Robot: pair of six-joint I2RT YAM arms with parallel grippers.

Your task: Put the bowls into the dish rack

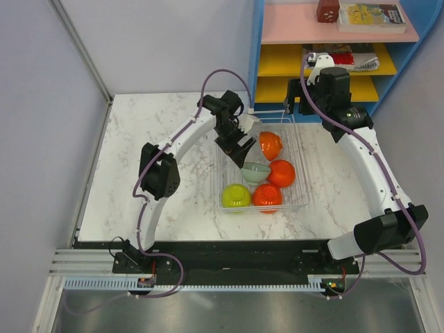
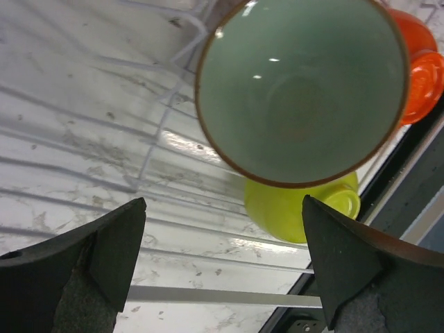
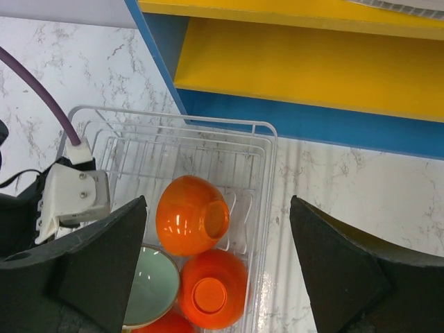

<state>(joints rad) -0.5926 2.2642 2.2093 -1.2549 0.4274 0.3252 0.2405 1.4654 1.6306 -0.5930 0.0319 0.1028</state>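
The sage-green bowl's rim by the yellow-green bowl is below and back, so the robot's left gripper should next turn and lower back astride that raised rim.
The wire dish rack (image 1: 302,182) holds three orange-red bowls (image 1: 270,145) (image 1: 282,173) (image 1: 267,196), a yellow-green bowl (image 1: 236,196) and a sage-green bowl (image 1: 256,171). The white bowl is out of view. My left gripper (image 1: 241,154) hangs open and empty over the rack's left side, just above the sage-green bowl (image 2: 302,90), which leans rim-up against the yellow-green bowl (image 2: 302,208). My right gripper (image 1: 291,105) is open and empty, high over the rack's far end (image 3: 267,139). Below it lie a tilted orange-red bowl (image 3: 193,215) and an upturned one (image 3: 211,291).
A blue shelf unit (image 1: 388,90) with pink and yellow boards stands at the back right, close behind the right gripper. White walls border the marble table (image 1: 152,173) on the left and at the back. The black arm mount (image 1: 229,260) runs along the near edge.
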